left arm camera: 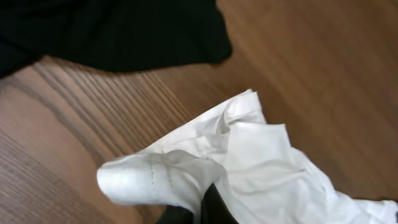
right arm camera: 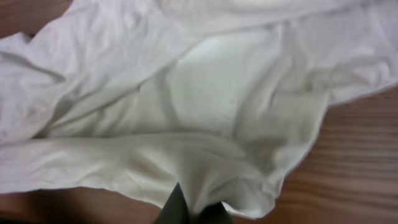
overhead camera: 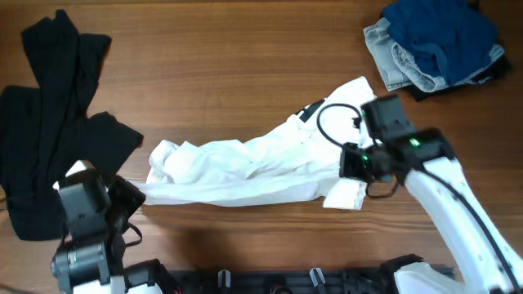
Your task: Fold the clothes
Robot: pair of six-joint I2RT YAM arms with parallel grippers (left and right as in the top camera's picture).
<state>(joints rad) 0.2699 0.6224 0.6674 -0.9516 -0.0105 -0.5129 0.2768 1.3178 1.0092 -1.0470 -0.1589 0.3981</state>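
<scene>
I will carry the pinched cloth outward toward the black patch (overhead camera: 310, 110) with my right gripper and let go of it there, because the patch is on the garment's far side.
The clothes (overhead camera: 245, 163) are one white garment lying crumpled and stretched across the middle of the table, with a black patch (overhead camera: 310, 110) near its far right end. My left gripper (overhead camera: 137, 194) is shut on the garment's near left corner. In the left wrist view its dark fingers (left arm camera: 214, 208) pinch a rolled white hem (left arm camera: 155, 177). My right gripper (overhead camera: 348, 163) is shut on the garment's right part. Seen from the right wrist, white cloth (right arm camera: 186, 112) bunches into the closed fingertips (right arm camera: 177, 208).
A black garment (overhead camera: 49, 122) sprawls over the table's left side, and its edge (left arm camera: 112, 31) lies just beyond the white corner. A heap of blue and grey clothes (overhead camera: 433, 41) sits at the back right. Bare wood (overhead camera: 229, 49) lies behind the white garment.
</scene>
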